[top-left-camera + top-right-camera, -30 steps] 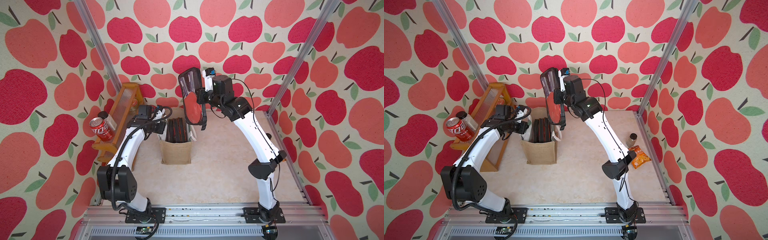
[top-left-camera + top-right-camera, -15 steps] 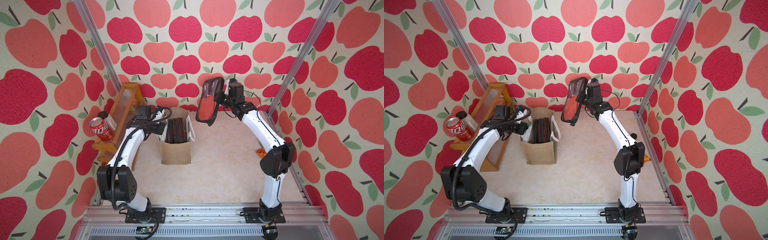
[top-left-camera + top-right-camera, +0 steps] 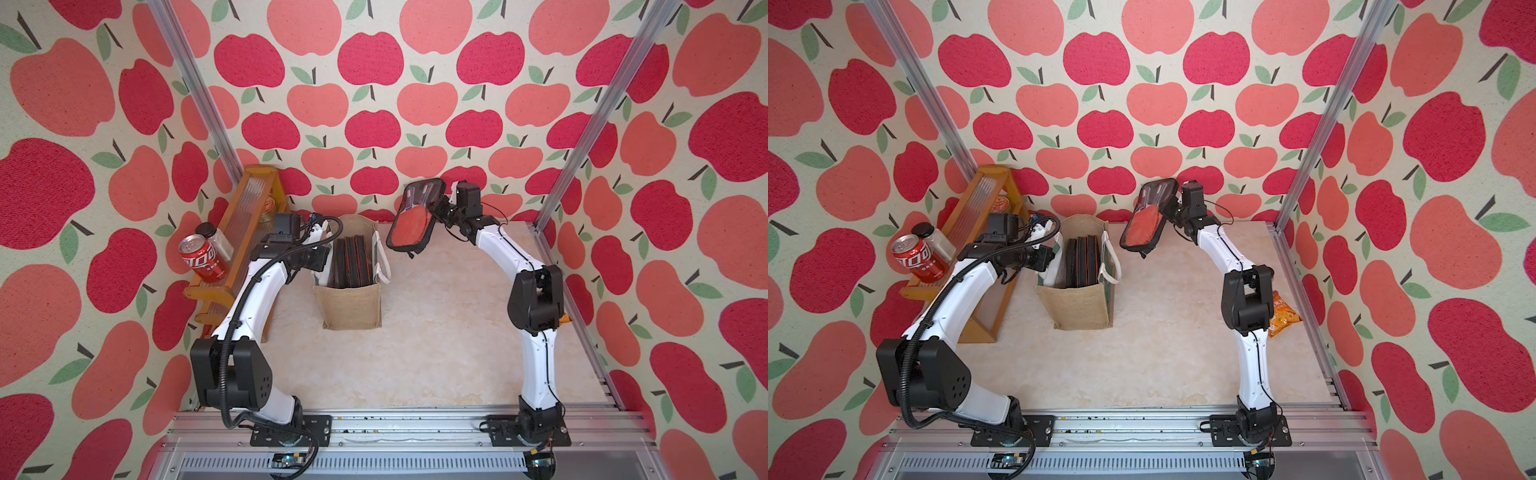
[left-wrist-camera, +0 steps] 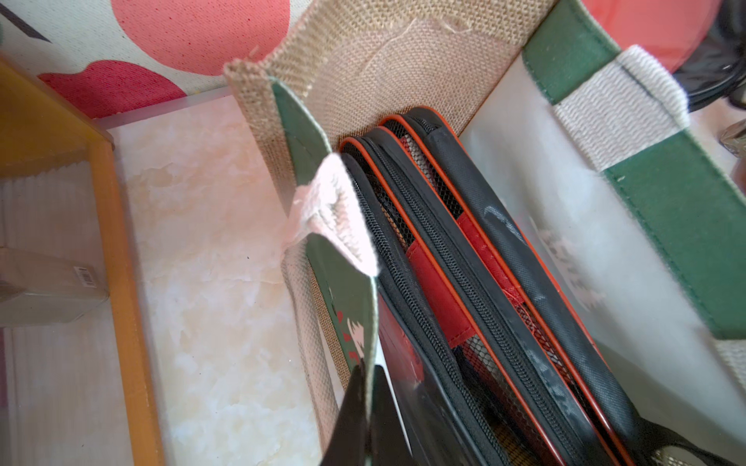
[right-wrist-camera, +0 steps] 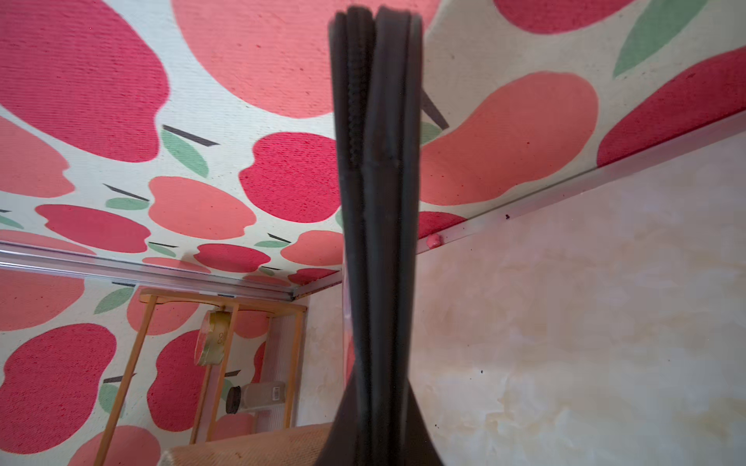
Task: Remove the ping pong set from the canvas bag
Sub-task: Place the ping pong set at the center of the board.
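Observation:
My right gripper lowers next, levelling the tilted set onto the tabletop beside the bag, and releases the set's rim, since that spot lies bare.
The canvas bag stands upright mid-table, its mouth open. My left gripper is shut on the rim of the bag's green-and-white side panel. More black zip cases with orange piping stand on edge inside the bag. My right gripper is shut on the ping pong set, a black zip case with a red paddle behind a clear window. The set hangs tilted in the air, right of the bag and clear of it. The right wrist view shows its edge.
A wooden rack stands against the left wall, carrying a red cola can and a clear jar. An orange snack packet lies by the right rail, behind the right arm's elbow. Aluminium posts mark the back corners.
The right arm carried the ping pong set from above the bag to the right and lower, folding its elbow back. The left arm and the bag stayed put.

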